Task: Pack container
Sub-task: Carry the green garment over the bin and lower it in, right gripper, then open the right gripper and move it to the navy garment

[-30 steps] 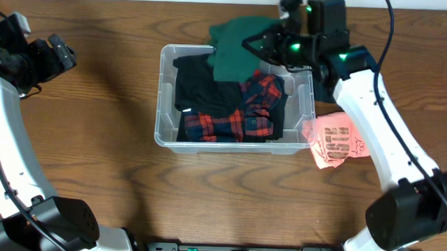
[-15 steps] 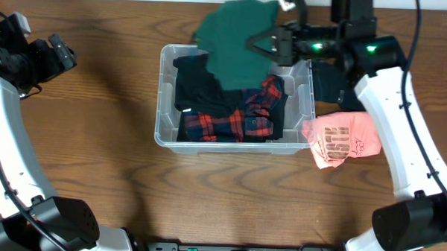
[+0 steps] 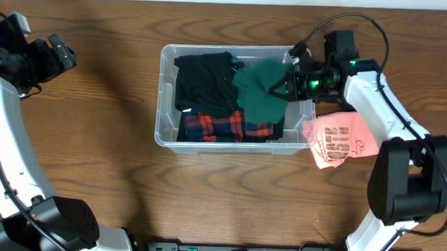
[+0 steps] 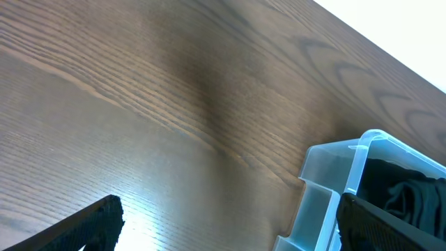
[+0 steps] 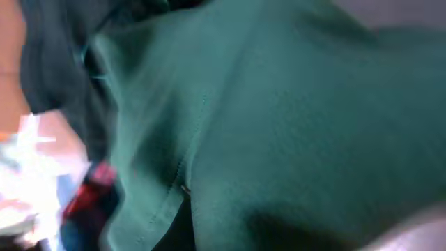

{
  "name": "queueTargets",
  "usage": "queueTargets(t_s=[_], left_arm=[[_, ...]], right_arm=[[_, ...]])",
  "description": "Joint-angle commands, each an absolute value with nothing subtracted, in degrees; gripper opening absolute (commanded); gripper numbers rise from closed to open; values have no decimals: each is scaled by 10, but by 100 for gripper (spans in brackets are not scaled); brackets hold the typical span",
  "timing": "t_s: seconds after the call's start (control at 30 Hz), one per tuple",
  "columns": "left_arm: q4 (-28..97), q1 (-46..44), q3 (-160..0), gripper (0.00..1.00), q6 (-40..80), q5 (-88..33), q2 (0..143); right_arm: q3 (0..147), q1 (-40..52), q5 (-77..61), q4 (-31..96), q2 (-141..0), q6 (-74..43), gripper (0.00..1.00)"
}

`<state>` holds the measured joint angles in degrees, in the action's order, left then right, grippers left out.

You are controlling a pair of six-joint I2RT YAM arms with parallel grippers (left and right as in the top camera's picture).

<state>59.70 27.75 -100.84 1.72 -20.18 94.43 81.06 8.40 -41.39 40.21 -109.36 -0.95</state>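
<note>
The right gripper lowers the green garment (image 3: 260, 89) into the open space at the bin's end by the pink shirt below it next and lets go.
The container (image 3: 163, 93), a clear plastic bin, stands mid-table; one corner of it shows in the left wrist view (image 4: 348, 167). Inside lie a black garment (image 3: 202, 84) and a red plaid shirt (image 3: 220, 127). A dark green garment (image 3: 260, 89) lies over the bin's right half and fills the right wrist view (image 5: 279, 104). My right gripper (image 3: 293, 82) is at the bin's right rim, shut on the green garment; its fingers are hidden in the wrist view. My left gripper (image 3: 60, 54) hangs open and empty above bare table at the far left (image 4: 233, 226).
A pink printed shirt (image 3: 341, 143) lies on the table just right of the bin, under my right arm. The wooden table (image 3: 95, 173) spreads all around the bin.
My right gripper has dropped from high above the bin down to its right rim, bringing the green garment into the bin. The left arm has not moved.
</note>
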Motion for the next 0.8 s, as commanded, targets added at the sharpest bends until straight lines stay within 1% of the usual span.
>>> queueTargets(t_s=[0.0, 0.1, 0.2, 0.23, 0.3, 0.33, 0.4, 0.47, 0.57, 0.63, 0.77], left_arm=[[598, 279, -1007, 98, 20, -201, 944], [598, 279, -1007, 98, 20, -201, 944], [598, 279, -1007, 98, 20, -201, 944], [598, 279, -1007, 98, 20, -201, 944], [598, 279, -1007, 98, 20, -201, 944], [598, 279, -1007, 98, 20, -201, 944], [598, 279, -1007, 98, 20, -201, 944], [598, 279, -1007, 98, 20, -201, 944], [598, 279, -1007, 98, 20, -201, 944], [598, 279, -1007, 98, 20, -201, 944], [598, 279, -1007, 98, 20, -201, 944]], right_arm=[[806, 98, -294, 412, -1094, -24, 1], [806, 100, -248, 420, -1093, -42, 1], [806, 99, -240, 425, -1093, -42, 3], [806, 99, -240, 425, -1090, -42, 11], [808, 100, -237, 424, -1083, -41, 35], [811, 100, -233, 425, -1079, -40, 41], [819, 99, -227, 427, -1063, -34, 41], [831, 99, -227, 433, -1042, -29, 46], [850, 99, -227, 437, -1002, -29, 60], [858, 96, -225, 437, -974, -29, 67], [872, 82, -221, 430, -917, -32, 68]])
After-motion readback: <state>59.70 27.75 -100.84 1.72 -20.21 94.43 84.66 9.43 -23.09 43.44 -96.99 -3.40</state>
